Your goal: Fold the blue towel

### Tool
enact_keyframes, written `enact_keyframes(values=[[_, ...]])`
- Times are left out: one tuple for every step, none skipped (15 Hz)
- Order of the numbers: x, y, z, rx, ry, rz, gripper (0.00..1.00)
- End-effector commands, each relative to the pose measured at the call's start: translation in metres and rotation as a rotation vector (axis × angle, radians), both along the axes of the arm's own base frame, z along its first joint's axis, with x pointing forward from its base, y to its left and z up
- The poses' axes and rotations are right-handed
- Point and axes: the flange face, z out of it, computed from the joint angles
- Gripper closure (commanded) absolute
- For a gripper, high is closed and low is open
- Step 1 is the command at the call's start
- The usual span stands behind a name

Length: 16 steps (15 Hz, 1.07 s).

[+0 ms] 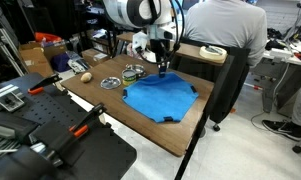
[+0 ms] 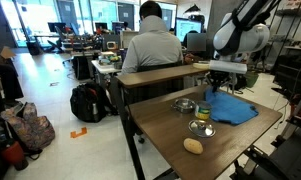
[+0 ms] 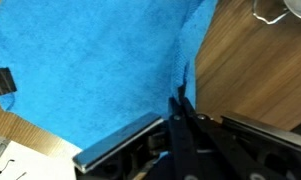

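Note:
The pinched edge needs to get toward the side with the dark tab, so my gripper will pull it inward over the blue towel before it opens.
The blue towel (image 1: 160, 98) lies mostly flat on the wooden table (image 1: 105, 100), its far corner lifted slightly. It shows in both exterior views (image 2: 235, 108). My gripper (image 1: 163, 72) stands over the towel's far edge, near the dishes (image 2: 212, 90). In the wrist view the fingers (image 3: 180, 100) are closed together, pinching the edge of the blue towel (image 3: 90, 70), with bare wood (image 3: 255, 75) to the right. A small dark tab (image 3: 2, 80) shows at the towel's left edge.
Two small dishes (image 1: 110, 83) (image 1: 133, 72) and a tan roundish object (image 1: 87, 76) sit beside the towel. A person (image 2: 150, 45) sits at a desk just behind the table. Black equipment (image 1: 50, 140) lies at one end.

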Motion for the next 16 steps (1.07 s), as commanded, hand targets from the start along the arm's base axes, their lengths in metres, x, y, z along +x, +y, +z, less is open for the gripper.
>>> enact_keyframes(values=[[-0.032, -0.026, 0.005, 0.007, -0.005, 0.021, 0.99], [-0.037, -0.034, 0.002, 0.005, -0.007, 0.023, 0.99], [-0.039, -0.043, -0.002, 0.007, 0.000, 0.023, 0.99], [-0.041, -0.051, -0.007, 0.011, 0.008, 0.023, 0.99], [-0.044, -0.058, -0.011, 0.018, 0.021, 0.027, 0.99], [-0.045, -0.063, -0.015, 0.022, 0.032, 0.028, 0.99], [-0.047, -0.068, -0.020, 0.026, 0.044, 0.030, 0.99], [-0.048, -0.071, -0.026, 0.027, 0.056, 0.033, 0.99], [-0.049, -0.073, -0.030, 0.026, 0.065, 0.036, 0.99], [-0.050, -0.073, -0.035, 0.028, 0.077, 0.041, 0.99], [-0.051, -0.073, -0.040, 0.028, 0.086, 0.046, 0.99], [-0.052, -0.072, -0.045, 0.028, 0.094, 0.050, 0.99], [-0.053, -0.071, -0.049, 0.029, 0.101, 0.051, 0.99], [-0.053, -0.070, -0.053, 0.030, 0.107, 0.050, 0.99], [-0.053, -0.070, -0.056, 0.029, 0.111, 0.046, 0.75], [-0.053, -0.069, -0.060, 0.031, 0.118, 0.048, 0.70]])
